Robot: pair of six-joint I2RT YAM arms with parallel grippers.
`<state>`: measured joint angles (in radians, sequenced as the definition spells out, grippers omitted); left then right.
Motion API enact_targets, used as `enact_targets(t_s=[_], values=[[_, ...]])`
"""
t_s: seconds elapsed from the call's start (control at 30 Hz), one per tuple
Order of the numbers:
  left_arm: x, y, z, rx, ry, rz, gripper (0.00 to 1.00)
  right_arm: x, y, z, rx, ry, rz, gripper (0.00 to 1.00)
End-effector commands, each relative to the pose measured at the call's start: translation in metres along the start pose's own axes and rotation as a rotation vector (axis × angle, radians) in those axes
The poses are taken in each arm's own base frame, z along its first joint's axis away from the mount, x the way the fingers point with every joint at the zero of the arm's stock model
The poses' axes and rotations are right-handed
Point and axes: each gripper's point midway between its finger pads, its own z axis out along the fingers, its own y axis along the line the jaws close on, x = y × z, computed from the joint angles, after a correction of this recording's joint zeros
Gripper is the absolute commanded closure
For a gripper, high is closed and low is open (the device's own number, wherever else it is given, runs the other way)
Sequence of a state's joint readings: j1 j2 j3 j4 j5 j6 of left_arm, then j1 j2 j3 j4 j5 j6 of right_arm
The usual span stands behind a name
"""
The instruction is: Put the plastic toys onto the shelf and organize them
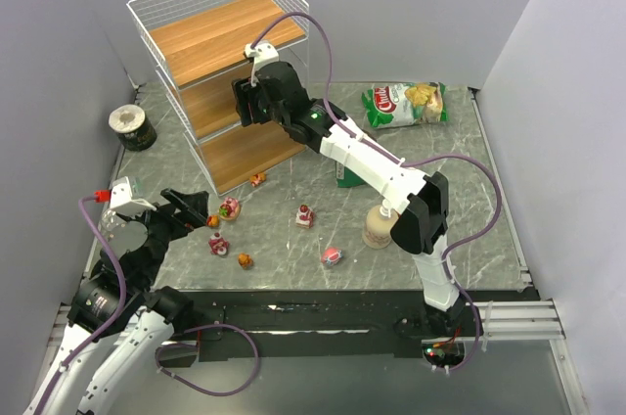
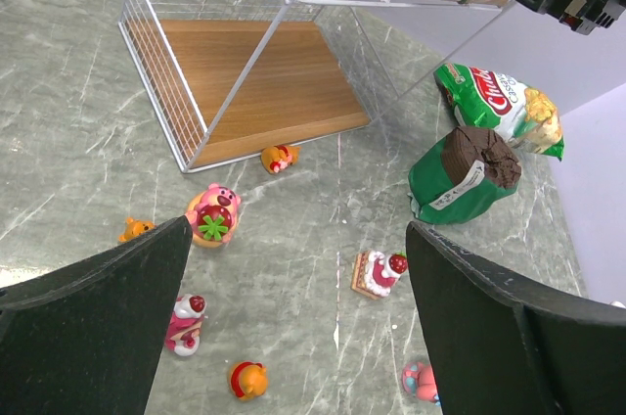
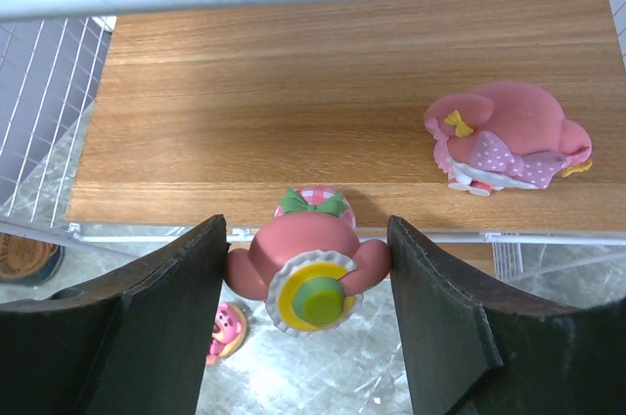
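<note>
My right gripper moves the overhanging toy outward past the shelf's front edge next and releases it there, since bare wood (image 1: 226, 105) (image 3: 308, 161) beside the other pink figurine lies outward of the gripper.
The shelf (image 1: 220, 38) stands at the far left, a white wire rack with wooden tiers. My right gripper (image 1: 246, 102) is at its middle tier, shut on a pink figurine with a yellow-green hat (image 3: 308, 273), held at the tier's front edge (image 3: 293, 92). Another pink figurine (image 3: 509, 136) lies on that tier. My left gripper (image 1: 191, 209) is open and empty above the table. Below it lie a pink bear (image 2: 211, 216), a cake toy (image 2: 378, 272), a pink-red toy (image 2: 184, 322), and orange toys (image 2: 248, 379) (image 2: 279, 157).
A cream bottle (image 1: 380, 226) stands beside the right arm. A green pack (image 1: 350, 175) and a chips bag (image 1: 406, 104) lie at the back right. A dark round can (image 1: 131, 126) sits left of the shelf. Another pink toy (image 1: 333, 256) lies mid-table.
</note>
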<state>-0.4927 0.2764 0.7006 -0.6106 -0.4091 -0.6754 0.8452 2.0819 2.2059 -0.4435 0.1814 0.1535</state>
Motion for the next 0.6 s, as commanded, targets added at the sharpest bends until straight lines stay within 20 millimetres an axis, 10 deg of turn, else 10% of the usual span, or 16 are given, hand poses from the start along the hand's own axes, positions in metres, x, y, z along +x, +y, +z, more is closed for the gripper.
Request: enact_targets(t_s=[0.0,0.57], values=[[-0.007,-0.003,-0.001,0.008,-0.027,-0.020,0.03,-0.025,0.001,-0.005,-0.005,-0.063,0.028,1.00],[-0.006,-0.002,0.000,0.005,-0.022,-0.016,0.04,-0.017,-0.004,0.008,0.011,-0.046,0.030,1.00]])
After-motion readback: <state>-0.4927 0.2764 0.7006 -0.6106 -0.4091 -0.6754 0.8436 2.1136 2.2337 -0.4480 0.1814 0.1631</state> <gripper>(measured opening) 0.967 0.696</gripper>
